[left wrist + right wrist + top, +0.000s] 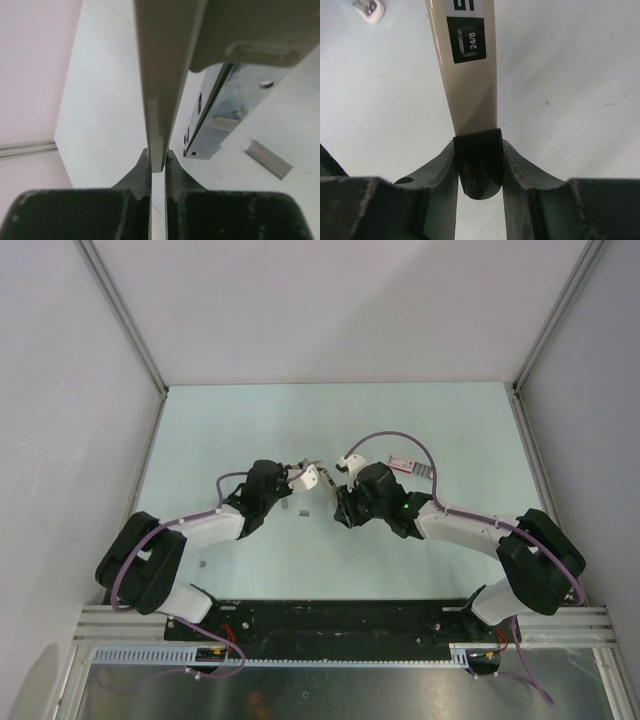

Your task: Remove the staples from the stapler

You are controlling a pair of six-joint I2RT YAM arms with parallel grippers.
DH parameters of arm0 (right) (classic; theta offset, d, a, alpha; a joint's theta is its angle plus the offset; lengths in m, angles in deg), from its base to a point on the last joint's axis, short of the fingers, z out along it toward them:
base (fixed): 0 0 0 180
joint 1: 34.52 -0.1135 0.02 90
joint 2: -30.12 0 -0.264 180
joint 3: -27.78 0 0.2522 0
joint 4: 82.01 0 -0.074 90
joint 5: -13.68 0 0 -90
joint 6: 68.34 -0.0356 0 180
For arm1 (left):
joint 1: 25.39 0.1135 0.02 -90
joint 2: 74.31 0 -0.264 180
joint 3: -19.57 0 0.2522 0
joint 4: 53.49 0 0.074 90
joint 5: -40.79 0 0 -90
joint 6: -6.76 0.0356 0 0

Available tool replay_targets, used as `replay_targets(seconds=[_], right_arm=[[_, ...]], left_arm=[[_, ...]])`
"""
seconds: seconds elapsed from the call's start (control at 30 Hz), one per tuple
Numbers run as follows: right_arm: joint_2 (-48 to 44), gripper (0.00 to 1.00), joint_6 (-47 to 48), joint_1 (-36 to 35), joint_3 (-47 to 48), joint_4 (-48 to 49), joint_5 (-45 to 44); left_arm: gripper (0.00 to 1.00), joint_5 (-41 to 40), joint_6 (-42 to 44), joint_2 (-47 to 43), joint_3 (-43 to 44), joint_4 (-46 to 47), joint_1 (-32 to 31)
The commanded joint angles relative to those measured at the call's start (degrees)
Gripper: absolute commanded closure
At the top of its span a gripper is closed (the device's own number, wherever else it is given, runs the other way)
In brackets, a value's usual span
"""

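Observation:
The bare tabletop beyond the staple strip is outward and below my right gripper. My right gripper should next carry the stapler outward, lower it there and release it.
The stapler [316, 476] is held above the table between both grippers. My left gripper [298, 480] is shut on a thin beige arm of it [159, 100], pinched edge-on between the fingertips [158, 160]. The stapler hangs open, and its shiny metal staple channel [220, 112] angles away to the right. My right gripper [338, 483] is shut on the black end [480, 165] of the beige cover marked 24/8 [469, 65]. A short strip of staples [267, 159] lies on the table below, also seen in the top view [301, 510].
A flat pink-and-white box [400, 462] with small grey pieces [424, 470] beside it lies behind the right arm. A tiny grey bit [203, 562] lies near the left arm. Walls enclose the table.

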Motion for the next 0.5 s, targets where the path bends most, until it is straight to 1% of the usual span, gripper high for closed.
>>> replay_targets(seconds=[0.0, 0.03, 0.1, 0.2, 0.23, 0.33, 0.47], right_arm=[[-3.5, 1.00, -3.3, 0.3, 1.9, 13.2, -1.6], [-3.7, 1.00, -4.6, 0.9, 2.1, 14.6, -1.8], [-3.7, 1.00, -7.1, 2.0, 2.8, 17.4, -2.1], [-3.0, 1.00, -10.6, 3.7, 4.8, 20.3, -2.3], [-2.6, 1.00, -11.5, 4.3, 5.8, 20.8, -2.3], [-0.3, 1.00, -12.7, 5.7, 9.4, 20.3, -1.9], [3.8, 1.00, -10.4, 6.5, 15.2, 14.7, -3.3]], left_arm=[[0.95, 3.9, -12.0, -4.5, 10.5, -14.1, -1.3], [0.90, 7.8, -15.1, -5.2, 12.7, -20.1, -1.3], [0.78, 16.6, -20.0, -6.2, 16.4, -29.2, -1.2], [0.64, 30.3, -24.7, -6.9, 20.9, -40.3, -1.2], [0.62, 33.9, -26.0, -7.1, 22.0, -42.8, -1.1], [0.58, 42.1, -28.9, -8.2, 23.3, -46.7, -0.3], [0.56, 48.7, -33.4, -11.1, 25.3, -48.6, 3.0]])
